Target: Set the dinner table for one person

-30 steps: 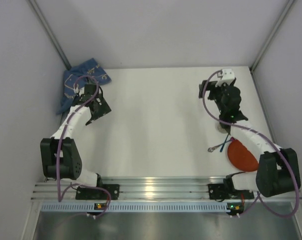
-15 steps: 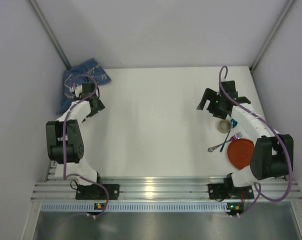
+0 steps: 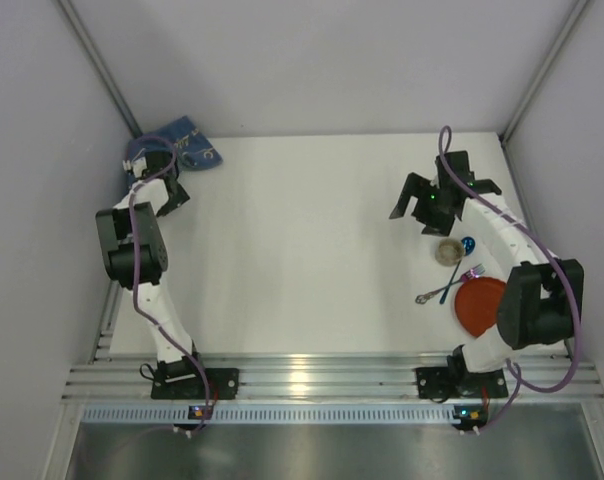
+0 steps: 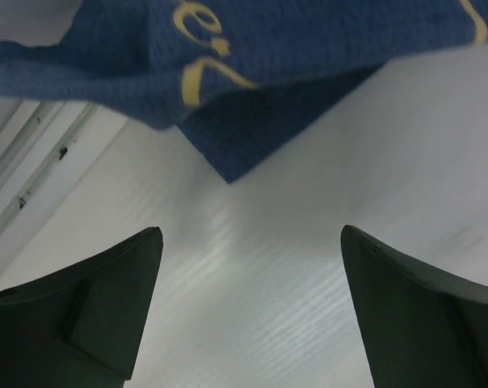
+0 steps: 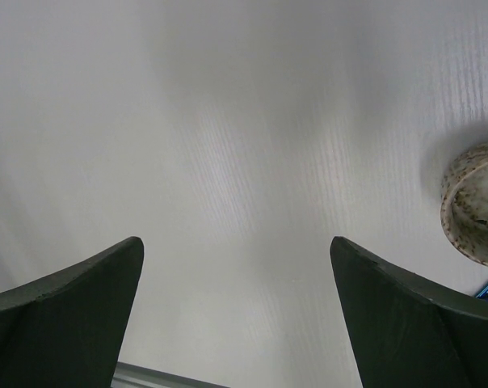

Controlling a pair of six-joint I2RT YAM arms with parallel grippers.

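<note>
I need to move my left gripper outward next, low over the table, onto the mat's near corner and close it there, because that corner pokes out beneath the mat's fold.
The white dinner table [image 3: 302,240] fills the top view. A blue patterned cloth mat [image 3: 182,140] lies crumpled in the back left corner; it also shows in the left wrist view [image 4: 309,48]. My left gripper [image 3: 160,190] is open and empty, low over the table [image 4: 268,283], just short of the mat's near corner. My right gripper [image 3: 414,212] is open and empty over bare table [image 5: 252,162], left of a speckled bowl [image 3: 449,252], which sits at the right edge of the right wrist view [image 5: 474,210].
A red plate [image 3: 479,305] lies near the right front. A blue spoon [image 3: 437,292] and a purple fork [image 3: 472,271] lie between plate and bowl, and the spoon's head [image 3: 467,244] sits beside the bowl. Walls close in on left, back and right.
My left arm has swung back and left to the mat's near corner. My right gripper came forward from the back edge to beside the bowl, then shifted slightly.
</note>
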